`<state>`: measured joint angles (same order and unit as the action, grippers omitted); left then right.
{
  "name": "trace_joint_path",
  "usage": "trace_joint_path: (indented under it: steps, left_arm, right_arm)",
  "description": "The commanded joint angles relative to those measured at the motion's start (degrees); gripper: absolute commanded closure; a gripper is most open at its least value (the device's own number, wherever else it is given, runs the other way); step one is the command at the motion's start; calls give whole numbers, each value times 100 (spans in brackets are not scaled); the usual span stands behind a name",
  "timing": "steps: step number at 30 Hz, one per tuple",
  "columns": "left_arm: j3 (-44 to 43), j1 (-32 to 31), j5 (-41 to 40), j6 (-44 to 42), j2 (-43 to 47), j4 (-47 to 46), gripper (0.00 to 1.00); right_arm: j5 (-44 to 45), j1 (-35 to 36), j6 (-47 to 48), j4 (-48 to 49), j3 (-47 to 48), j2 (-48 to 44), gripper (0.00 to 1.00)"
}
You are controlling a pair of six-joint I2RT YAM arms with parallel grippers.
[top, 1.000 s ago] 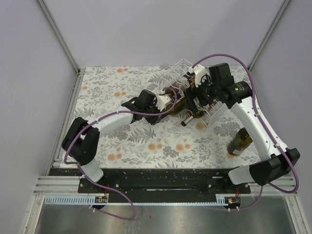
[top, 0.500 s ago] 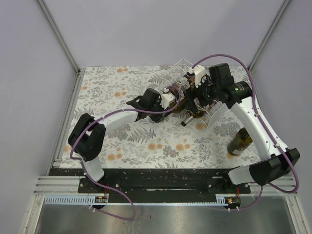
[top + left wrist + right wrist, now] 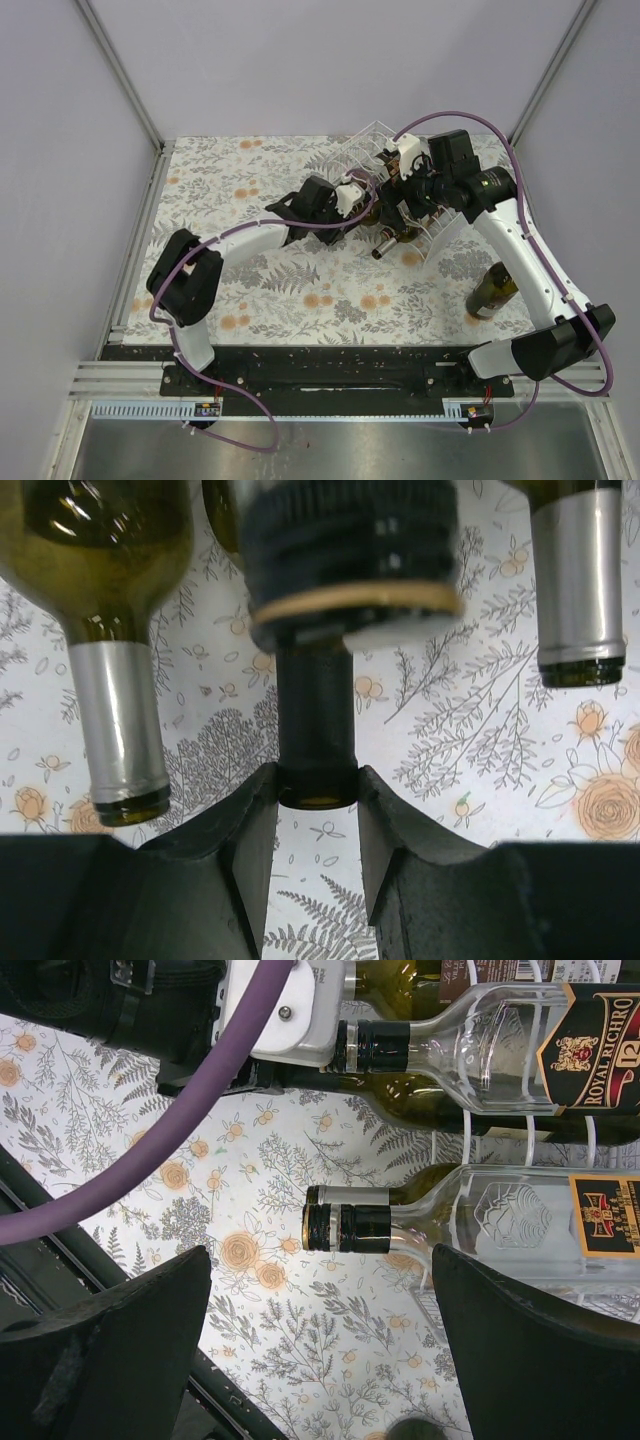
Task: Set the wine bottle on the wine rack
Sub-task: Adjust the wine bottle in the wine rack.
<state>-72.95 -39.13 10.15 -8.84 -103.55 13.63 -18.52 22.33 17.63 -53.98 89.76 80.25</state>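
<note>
The dark bottle's shoulder still sticks out past the ribs, so my left gripper will next push outward toward the rack (image 3: 371, 140), slide the bottle's neck under the black cap and let the bottle go.
The white wire wine rack (image 3: 371, 140) stands at the back middle of the table and holds several lying bottles. My left gripper (image 3: 349, 203) is at the rack's left front. In the left wrist view this gripper (image 3: 316, 790) is shut on the mouth of a dark wine bottle (image 3: 316, 730), whose body lies ahead among the rack's bottles. My right gripper (image 3: 402, 196) hovers over the rack. It is open and empty in the right wrist view (image 3: 320, 1295), above a clear bottle with a black cap (image 3: 350, 1228).
A green bottle (image 3: 493, 290) stands upright at the table's right, beside the right arm. Two olive bottles with silver necks (image 3: 118, 730) (image 3: 580, 590) flank the held one. Clear labelled bottles (image 3: 590, 1040) lie in the rack's ribs (image 3: 470, 1130).
My left gripper has moved right, toward the rack, carrying the wine bottle further in among the cradles. The right arm has stayed still.
</note>
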Motion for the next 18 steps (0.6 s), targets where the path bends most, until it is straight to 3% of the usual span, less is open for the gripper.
trace_joint_path:
  steps: [1, 18]
  left_arm:
    - [-422, -59, -92, 58, -60, -580, 90]
    - [-589, -129, -92, 216, -385, -660, 78]
  right_arm:
    - [24, -44, 57, -8, 7, -194, 1]
    - [59, -44, 83, 1, -99, -273, 1]
